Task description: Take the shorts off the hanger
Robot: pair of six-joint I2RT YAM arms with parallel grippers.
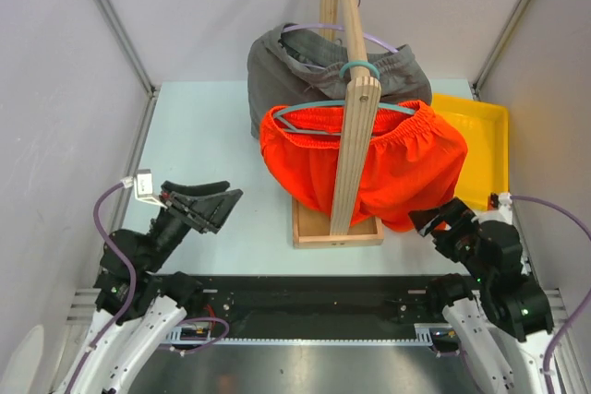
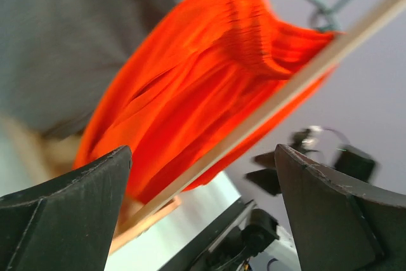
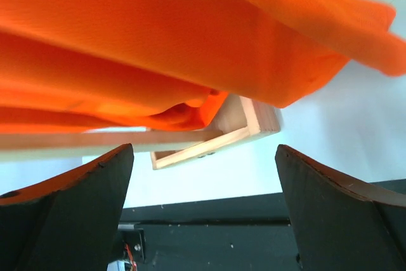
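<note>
I will move my right gripper up along the orange-red shorts (image 1: 369, 168), tilt it up, and close on the waistband end nearest the yellow tray, because that end hangs above it.
The orange-red shorts (image 1: 369, 168) hang on a teal hanger (image 1: 314, 110) from a wooden rack (image 1: 355, 108). They cross the middle of the left wrist view (image 2: 190, 87) and fill most of the top of the right wrist view (image 3: 158, 36). The dark grey shorts (image 1: 277, 66) hang behind them on a lilac hanger (image 1: 319, 29). My left gripper (image 1: 222, 198) is open and empty, left of the rack base, pointing at the shorts. My right gripper (image 1: 443, 219) is open and empty, just below the orange shorts' right hem.
The rack's wooden base frame (image 1: 337, 232) stands on the pale table, also in the right wrist view (image 3: 216, 138). A yellow tray (image 1: 480, 149) lies at the right behind the orange shorts. Grey walls enclose the table.
</note>
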